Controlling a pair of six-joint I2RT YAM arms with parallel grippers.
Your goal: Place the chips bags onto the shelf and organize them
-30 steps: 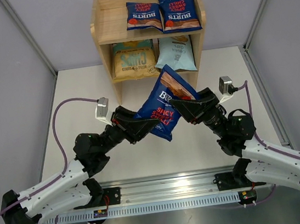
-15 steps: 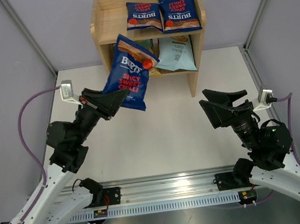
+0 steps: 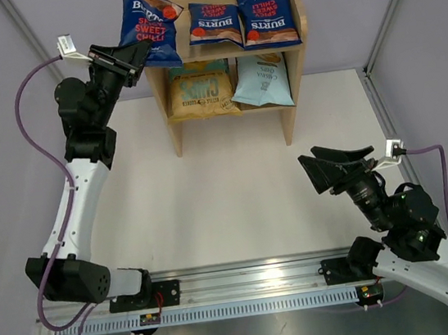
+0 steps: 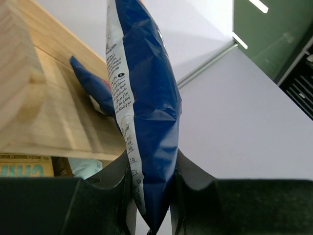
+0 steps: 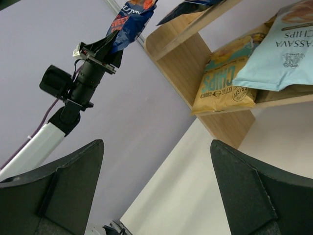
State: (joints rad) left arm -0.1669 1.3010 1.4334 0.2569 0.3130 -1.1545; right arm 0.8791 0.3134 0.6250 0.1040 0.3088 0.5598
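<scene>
My left gripper moves outward and down next, toward the right in the top view, to release its bag on the top level's free end, still unfilled by bags.
My left gripper is shut on the bottom edge of a dark blue Burts chips bag, which hangs upright above the left end of the shelf's top tier. In the left wrist view that bag stands edge-on between the jaws. Two more Burts bags lie on the top tier. A tan Chips bag and a pale blue bag stand on the lower tier. My right gripper is open and holds nothing, high over the table's right side.
The table is enclosed by pale walls left, right and behind the shelf. A metal rail with both arm bases runs along the near edge. The left arm's purple cable loops beside the left wall.
The right gripper let go of the blue bag, opened wide and drew back right. The left arm swung the bag from mid-table up to the shelf's top left.
</scene>
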